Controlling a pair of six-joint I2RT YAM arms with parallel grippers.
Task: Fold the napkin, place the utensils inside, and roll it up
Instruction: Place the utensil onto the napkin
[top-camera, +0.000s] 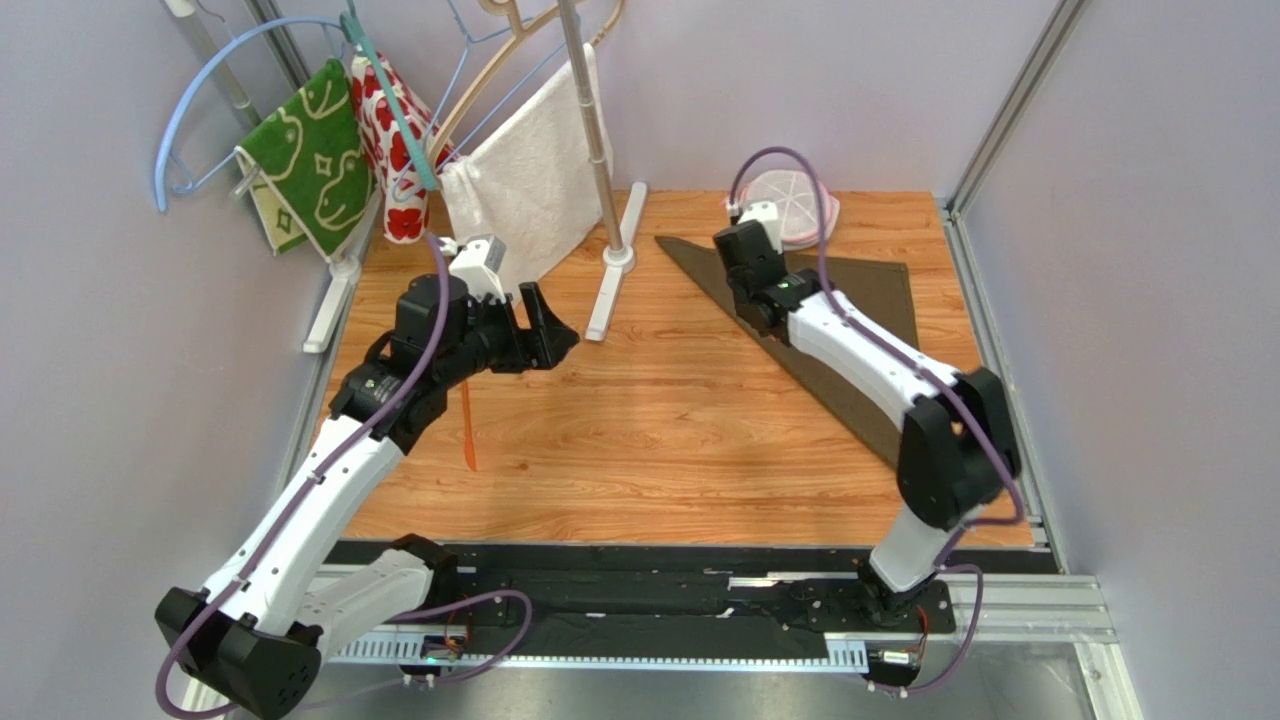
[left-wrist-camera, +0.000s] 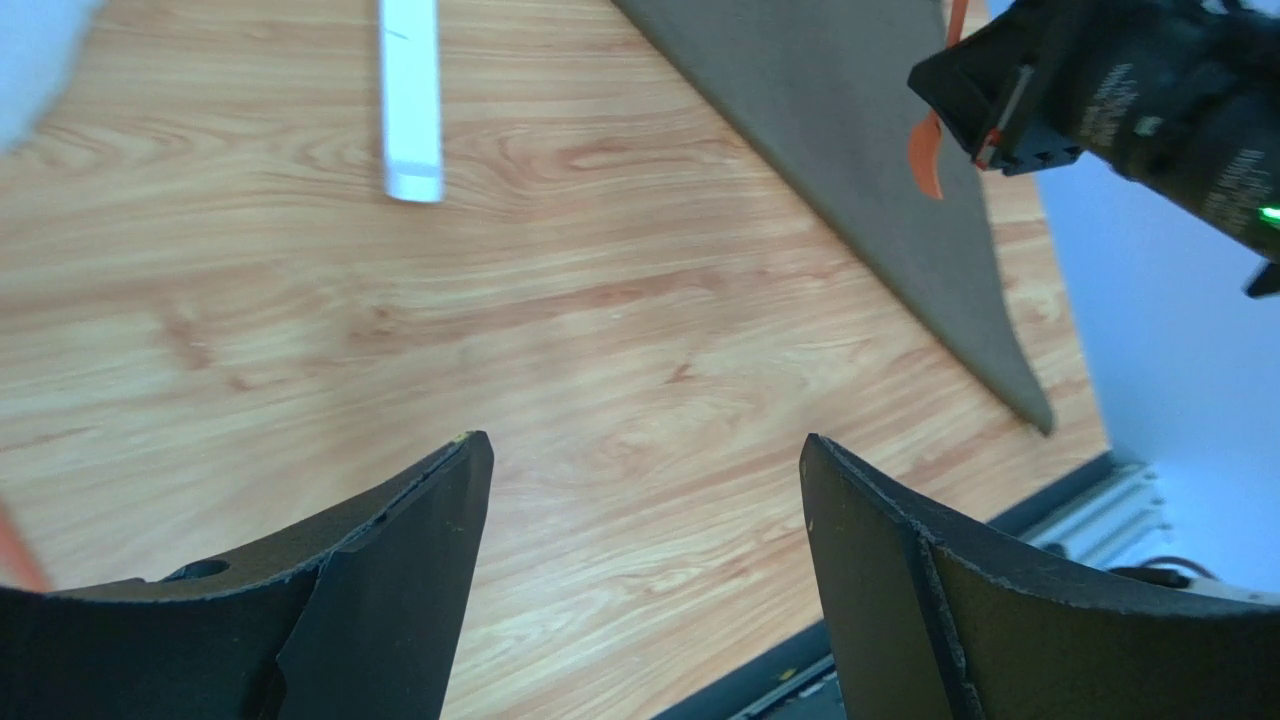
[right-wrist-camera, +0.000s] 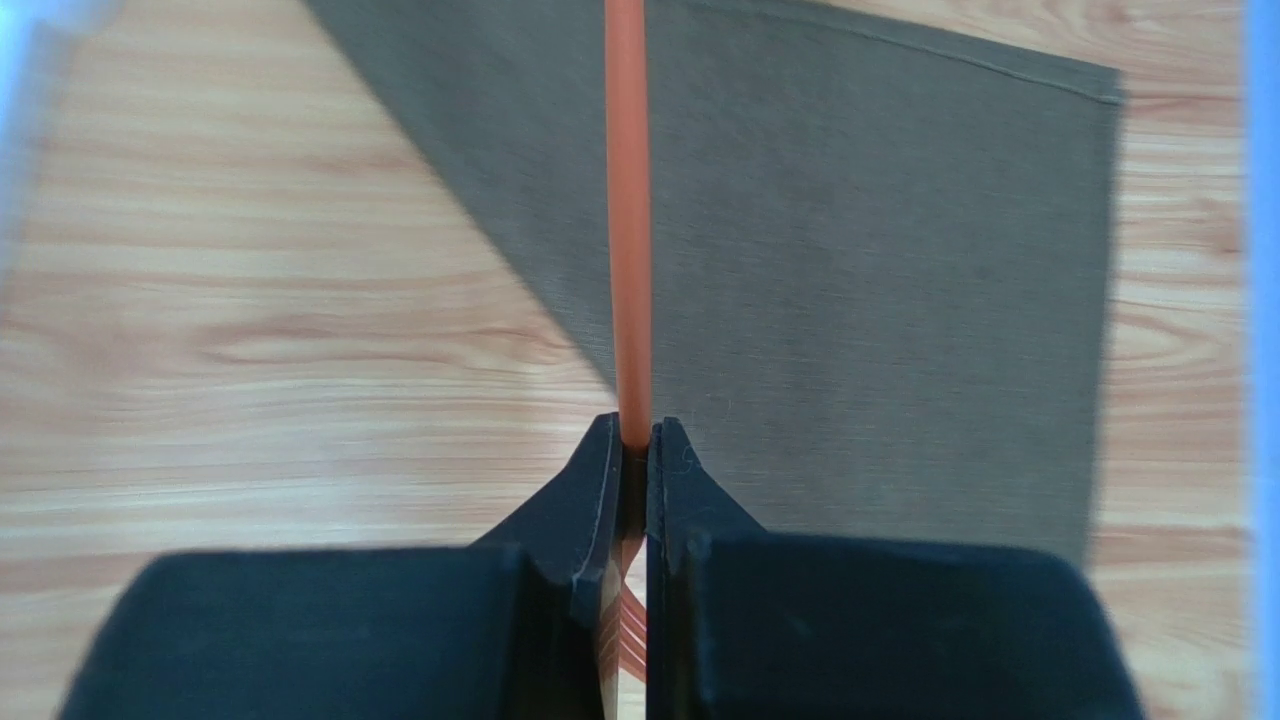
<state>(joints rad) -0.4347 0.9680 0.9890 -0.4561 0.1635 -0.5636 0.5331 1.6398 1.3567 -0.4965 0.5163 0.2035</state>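
Observation:
The right gripper brings the utensil down onto bare napkin inside its long slanted edge (right-wrist-camera: 751, 255) below that gripper next and releases, as the cloth is already folded.
The dark brown napkin (top-camera: 872, 293) lies folded into a triangle on the right side of the wooden table; it also shows in the left wrist view (left-wrist-camera: 857, 150) and the right wrist view (right-wrist-camera: 902, 300). My right gripper (top-camera: 748, 258) hovers over the napkin's left part, shut on an orange utensil (right-wrist-camera: 628, 225) whose handle sticks out ahead of the jaws (right-wrist-camera: 636, 428). This utensil also shows in the left wrist view (left-wrist-camera: 927, 150). A second orange utensil (top-camera: 469, 425) lies on the table at the left. My left gripper (top-camera: 549, 323) is open and empty above bare wood (left-wrist-camera: 643, 450).
A drying rack stands at the back left with a white towel (top-camera: 534, 173), a green patterned cloth (top-camera: 316, 150) and a red patterned cloth (top-camera: 394, 143). Its white foot (top-camera: 619, 255) rests on the table. A pale round object (top-camera: 789, 203) sits at the back.

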